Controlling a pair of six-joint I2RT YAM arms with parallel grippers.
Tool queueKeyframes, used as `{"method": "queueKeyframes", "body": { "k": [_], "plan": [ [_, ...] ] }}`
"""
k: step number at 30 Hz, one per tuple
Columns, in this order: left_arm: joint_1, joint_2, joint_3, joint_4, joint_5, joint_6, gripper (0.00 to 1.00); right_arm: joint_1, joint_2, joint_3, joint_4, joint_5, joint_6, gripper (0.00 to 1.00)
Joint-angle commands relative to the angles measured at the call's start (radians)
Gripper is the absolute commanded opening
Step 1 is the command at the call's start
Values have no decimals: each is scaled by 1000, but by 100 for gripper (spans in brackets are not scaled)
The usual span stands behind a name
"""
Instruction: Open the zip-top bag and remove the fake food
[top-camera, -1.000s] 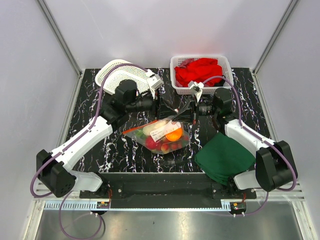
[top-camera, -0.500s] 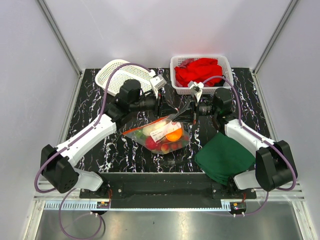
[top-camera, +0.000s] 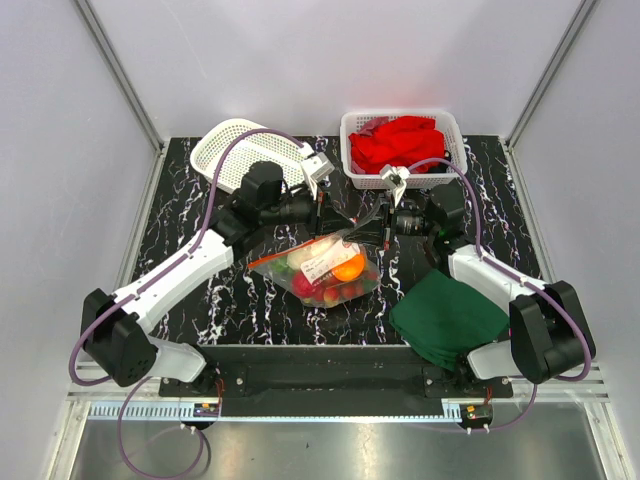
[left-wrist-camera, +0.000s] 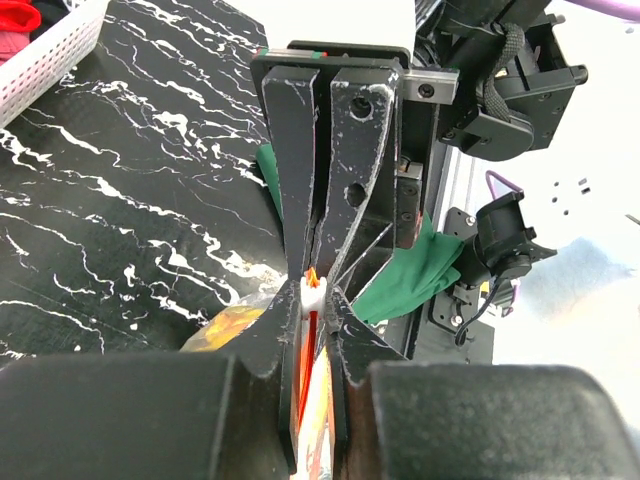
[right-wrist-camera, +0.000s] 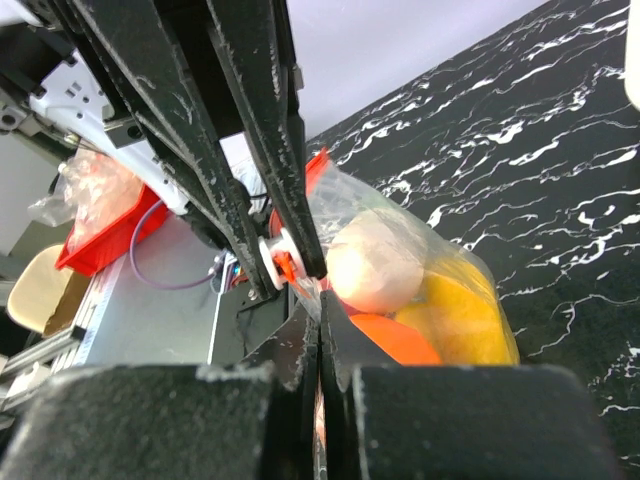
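Note:
My left gripper next pulls the white slider (left-wrist-camera: 313, 294) back along the orange-red zip strip to its other end, since my right gripper holds the bag's corner.
The zip-top bag (top-camera: 325, 272) lies mid-table, its orange-red zip strip (top-camera: 285, 254) along the far edge. Inside is the fake food: an orange (top-camera: 348, 268), a red apple (top-camera: 302, 286), a pale piece (right-wrist-camera: 375, 262) and a yellow piece (right-wrist-camera: 462, 312). My left gripper (top-camera: 340, 226) is shut on the bag's white zip slider (left-wrist-camera: 313, 294) at the right corner. My right gripper (top-camera: 363, 232) faces it, tip to tip, shut on the bag's plastic (right-wrist-camera: 322, 300) just beside the slider. In the right wrist view the left fingers (right-wrist-camera: 285, 190) hold the slider (right-wrist-camera: 274, 256).
A white basket (top-camera: 452, 128) holding a red cloth (top-camera: 400, 143) stands at the back right. A second white basket (top-camera: 232, 150) sits tilted at the back left. A dark green folded cloth (top-camera: 447, 312) lies under the right arm at the front right.
My left arm has shifted right, bringing its gripper closer to the right gripper at the bag's corner. The right arm has barely moved.

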Motion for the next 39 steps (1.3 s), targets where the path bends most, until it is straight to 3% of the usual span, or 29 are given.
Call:
{"method": "queueKeyframes", "body": {
  "k": [1,6,12,15,17,19,30,39],
  "plan": [
    [-1,-51,-13,-31,-14,30,0,2,-26,-22,195,93,91,0],
    [-1,-71,-35,-58,-46,50,0,2,-25,-33,298,108,185,0],
    [19,-141,-90,-126,-132,58,0,-17,-63,-21,194,136,132,0],
    [40,-201,-140,-192,-253,25,0,-47,-63,-12,164,139,131,0],
    [56,-259,-154,-302,-409,-60,0,-76,-57,-10,144,147,129,0],
    [74,-308,-173,-392,-471,-163,0,-95,-37,-3,125,148,128,0],
    [80,-687,-462,-433,-433,-467,0,-138,83,59,177,92,128,0],
    [74,-861,-599,-473,-339,-507,0,-136,139,103,144,-5,49,0]
  ]
}}
